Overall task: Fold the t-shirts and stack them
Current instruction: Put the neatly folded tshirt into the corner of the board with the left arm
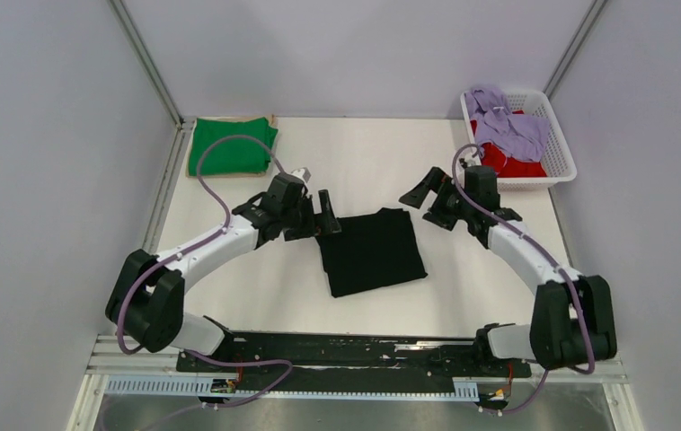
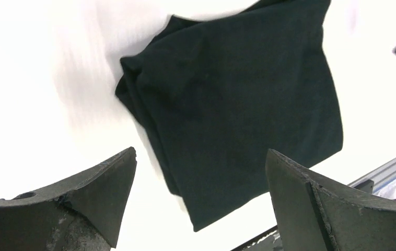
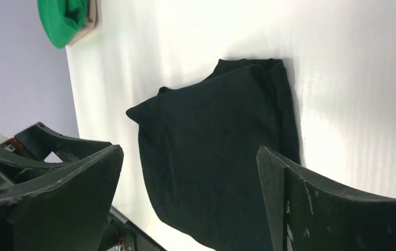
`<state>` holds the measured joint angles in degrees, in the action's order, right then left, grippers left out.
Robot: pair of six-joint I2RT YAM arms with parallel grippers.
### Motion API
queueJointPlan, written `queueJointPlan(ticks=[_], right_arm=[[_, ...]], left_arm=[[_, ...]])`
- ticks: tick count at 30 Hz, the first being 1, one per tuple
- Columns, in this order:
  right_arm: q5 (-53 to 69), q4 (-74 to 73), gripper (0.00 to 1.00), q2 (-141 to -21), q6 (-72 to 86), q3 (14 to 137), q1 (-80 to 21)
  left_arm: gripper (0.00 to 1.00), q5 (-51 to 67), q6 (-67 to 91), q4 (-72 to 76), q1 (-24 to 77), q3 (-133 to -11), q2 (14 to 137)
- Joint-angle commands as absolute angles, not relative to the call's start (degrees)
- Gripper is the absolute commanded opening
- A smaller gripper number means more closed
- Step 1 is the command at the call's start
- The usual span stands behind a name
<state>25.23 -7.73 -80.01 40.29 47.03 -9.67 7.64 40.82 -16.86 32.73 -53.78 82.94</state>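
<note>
The black t-shirt's side edge gets my lowered left gripper over it next. The gripper then moves toward the shirt's middle before closing.
A black t-shirt (image 1: 373,251) lies folded into a rough rectangle on the middle of the white table; it also fills the left wrist view (image 2: 232,104) and the right wrist view (image 3: 217,157). My left gripper (image 1: 317,214) hovers open just off the shirt's far left corner, nothing between its fingers. Open and empty as well, my right gripper (image 1: 427,190) hangs past the far right corner. A folded bright green t-shirt (image 1: 229,146) rests at the far left corner of the table. Lavender (image 1: 506,126) and red (image 1: 517,162) t-shirts lie crumpled in the basket.
A white plastic lattice basket (image 1: 563,148) stands at the far right of the table. The green shirt sits on a tan board (image 1: 260,119). Grey walls enclose the table on three sides, and a black rail (image 1: 355,346) runs along the near edge.
</note>
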Motion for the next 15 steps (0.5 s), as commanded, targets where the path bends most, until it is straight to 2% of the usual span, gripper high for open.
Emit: queueJointPlan(ticks=[1,9,15], right_arm=[[15.22,-12.92,1.0,-70.07,41.65,42.68,-9.28],[7.76,-17.85,1.0,-60.83,40.12,36.64,-8.37],[6.56,-19.66,1.0,-59.45,39.1,34.98,-7.9]], left_arm=[[1.0,6.23,43.88,-18.08,32.73,-49.72,80.56],[0.99,9.34,51.72,-7.01,35.29,-43.2,86.62],[0.9,5.88,54.43,-7.82,39.03,-47.76,95.32]])
